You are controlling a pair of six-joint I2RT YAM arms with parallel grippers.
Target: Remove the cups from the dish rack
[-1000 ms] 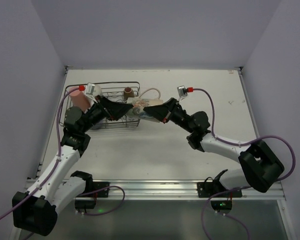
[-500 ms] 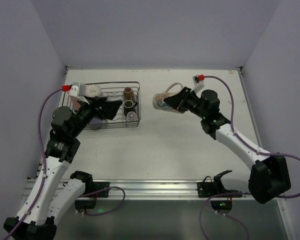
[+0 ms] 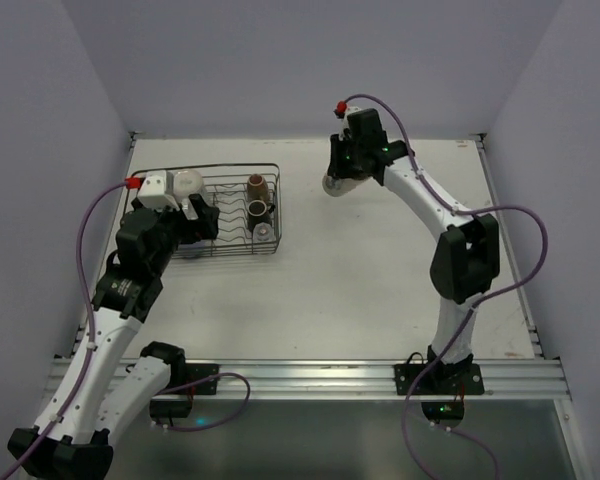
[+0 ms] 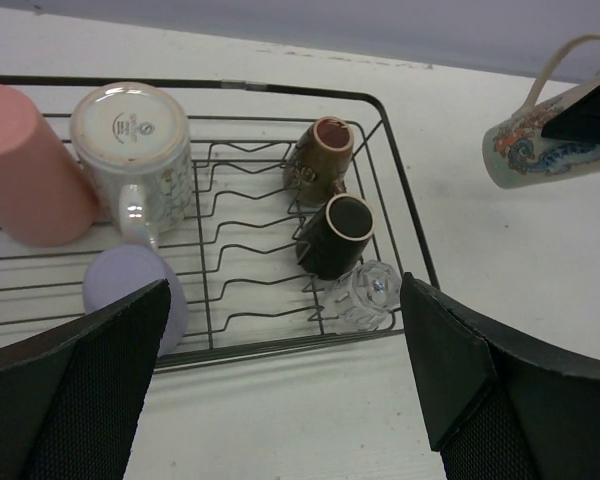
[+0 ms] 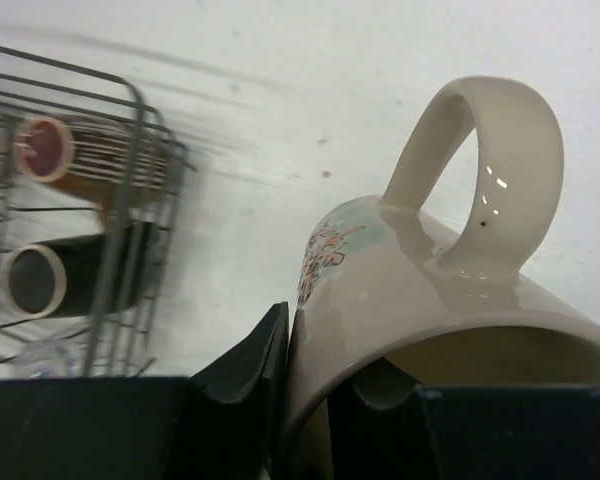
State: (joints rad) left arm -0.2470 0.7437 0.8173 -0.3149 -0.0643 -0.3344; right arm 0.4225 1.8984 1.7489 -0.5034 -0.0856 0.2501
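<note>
I need to lower my right gripper next to the bare table (image 5: 290,200) beside the rack and tilt the mug upright, because the cream printed mug still hangs slanted above the clear surface.
The dish rack (image 4: 390,215) holds a salmon tumbler (image 4: 25,165), an upturned pale mug (image 4: 130,140), a lavender tumbler (image 4: 130,290), a brown cup (image 4: 320,160), a black mug (image 4: 338,235) and a clear glass (image 4: 370,295). My left gripper (image 4: 285,400) hangs open above the rack's near rail (image 3: 230,252), nothing between its fingers. Just to the right of the rack, my right gripper (image 5: 310,390) is shut on the rim wall of the cream printed mug (image 5: 450,290), one finger inside and one outside. The mug (image 3: 332,185) is tilted, held above the table's far middle.
The white table (image 3: 380,290) stretches to the right of the rack and in front of it. Purple cables loop off both arms. Grey walls close in the back and both sides. The rack sits in the far left corner.
My right arm has swung the cream mug away from the rack's right side toward the far middle of the table. My left gripper has drawn back from the rack's centre toward its near left.
</note>
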